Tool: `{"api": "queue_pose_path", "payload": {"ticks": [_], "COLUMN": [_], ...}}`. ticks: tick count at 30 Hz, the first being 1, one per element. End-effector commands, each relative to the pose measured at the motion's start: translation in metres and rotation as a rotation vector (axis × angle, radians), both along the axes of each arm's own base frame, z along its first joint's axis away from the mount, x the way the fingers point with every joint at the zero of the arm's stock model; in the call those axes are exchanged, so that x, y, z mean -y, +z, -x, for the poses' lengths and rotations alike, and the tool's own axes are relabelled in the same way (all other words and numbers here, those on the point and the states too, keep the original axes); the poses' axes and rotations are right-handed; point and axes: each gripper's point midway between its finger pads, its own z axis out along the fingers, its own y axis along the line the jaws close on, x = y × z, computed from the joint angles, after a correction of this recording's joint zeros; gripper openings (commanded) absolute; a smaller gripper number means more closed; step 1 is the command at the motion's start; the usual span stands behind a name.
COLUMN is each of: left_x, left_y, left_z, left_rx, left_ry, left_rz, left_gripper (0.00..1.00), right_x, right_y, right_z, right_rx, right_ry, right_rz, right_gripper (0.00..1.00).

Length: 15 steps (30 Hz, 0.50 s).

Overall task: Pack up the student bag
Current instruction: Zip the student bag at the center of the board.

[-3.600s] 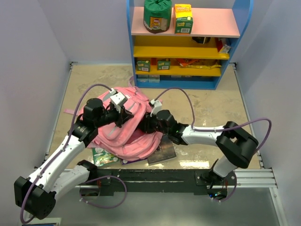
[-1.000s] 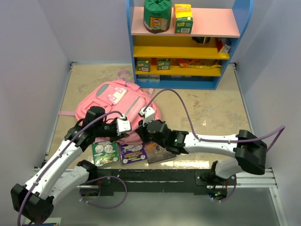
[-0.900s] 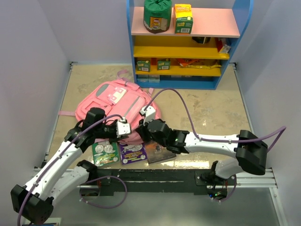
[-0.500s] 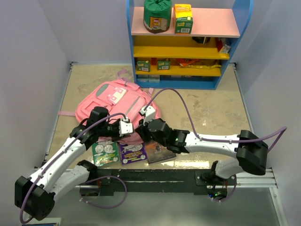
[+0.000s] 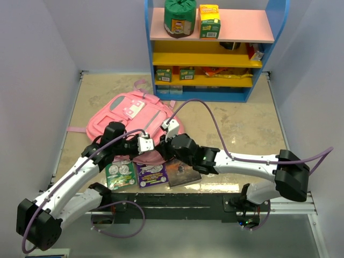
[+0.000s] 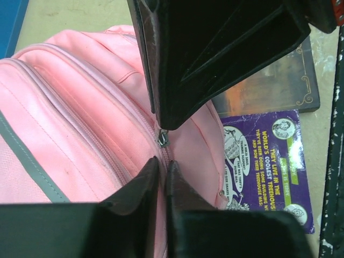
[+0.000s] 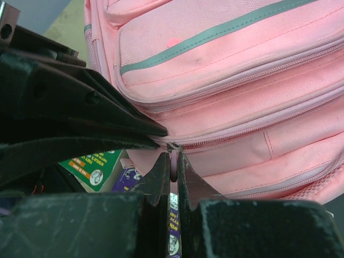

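My right gripper will next pull the held pull tab (image 7: 173,161) along the zip track (image 7: 269,123) and let go of it, because the track runs from the gripper toward the right in the wrist view.
The student bag (image 5: 134,115) is a pink backpack with a grey stripe, lying flat at the table's centre left. At its near edge both grippers meet. My left gripper (image 5: 150,146) is pinched shut on the pink fabric beside the zip (image 6: 163,162), just below the metal zipper slider (image 6: 162,138). My right gripper (image 5: 163,146) is shut on the pink zipper pull tab (image 7: 173,161), which shows as a thin strip between its fingertips (image 7: 163,161). In the right wrist view the bag (image 7: 226,80) fills the upper frame and the left gripper's black body covers the left side.
Three books lie side by side between the bag and the arm bases: a green one (image 5: 121,174), a purple one (image 5: 151,174) and a dark one (image 5: 183,172). A blue shelf unit (image 5: 209,54) with boxes stands at the back. Grey walls close both sides.
Seconds ago the bag was held bunched over the books; it now lies flat behind them. Within the last second the left gripper slid right beside the right gripper and its jaws narrowed onto the fabric.
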Motion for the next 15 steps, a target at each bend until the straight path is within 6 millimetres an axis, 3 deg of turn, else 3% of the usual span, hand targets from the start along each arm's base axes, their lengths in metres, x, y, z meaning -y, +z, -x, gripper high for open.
{"api": "queue_pose_path", "payload": {"ticks": [1,5,15], "left_x": [-0.002,-0.002,-0.003], "left_y": [-0.001,0.013,0.037], "left_z": [-0.004,-0.009,0.006], "left_rx": [0.035,0.064,0.080], "left_ry": [0.020,0.030,-0.044], "left_rz": [-0.018,-0.013,-0.018], "left_gripper": [0.00,0.00,0.00], "right_x": [-0.012,0.002,0.075], "right_y": [0.060,0.039,0.008], "right_z": [-0.006,-0.022,-0.105], "right_rx": [0.064,0.061,0.110], "right_ry": [-0.004,-0.059,-0.294], "right_rz": [-0.153,-0.093,0.046], "right_gripper": [0.00,0.00,0.00]}}
